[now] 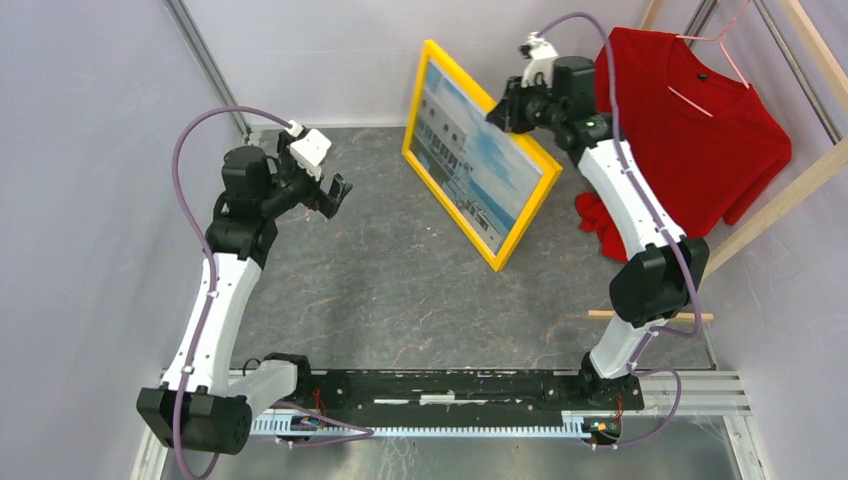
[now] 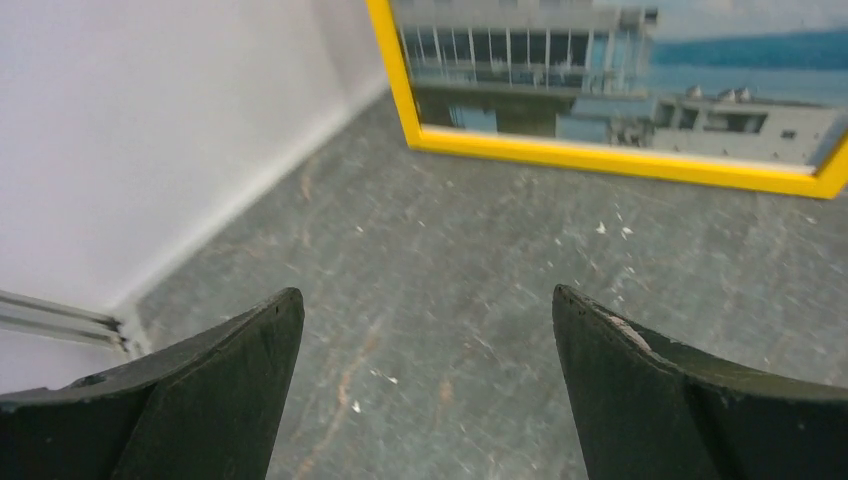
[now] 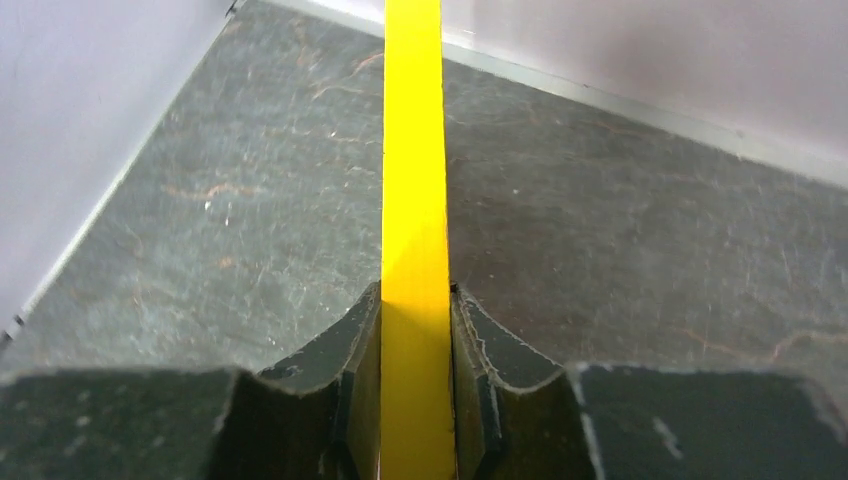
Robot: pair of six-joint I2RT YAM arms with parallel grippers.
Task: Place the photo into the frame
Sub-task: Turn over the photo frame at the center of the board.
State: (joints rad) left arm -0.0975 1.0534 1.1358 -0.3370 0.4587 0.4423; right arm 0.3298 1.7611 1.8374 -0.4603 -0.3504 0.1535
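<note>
My right gripper holds the frame (image 1: 545, 195) with the photo inside, so it will come down and back, lay the frame flat on the bare tabletop between the arms and release it.
The yellow frame (image 1: 545, 195) stands upright on its long edge on the grey table, tilted, its front facing the left arm. The photo (image 1: 475, 160) of white buildings and blue sky sits inside it. My right gripper (image 1: 507, 108) is shut on the frame's top edge; in the right wrist view the yellow edge (image 3: 413, 180) runs between the two fingers. My left gripper (image 1: 335, 195) is open and empty, off to the frame's left above the table. The left wrist view shows the frame's lower rail (image 2: 620, 160) and the photo (image 2: 640, 70) ahead of the gripper (image 2: 428, 305).
A red shirt (image 1: 690, 120) hangs on a pink hanger from a wooden rack (image 1: 780, 195) at the right, behind the right arm. Grey walls close the table at the back and left (image 2: 120, 150). A black rail (image 1: 440, 385) runs along the near edge.
</note>
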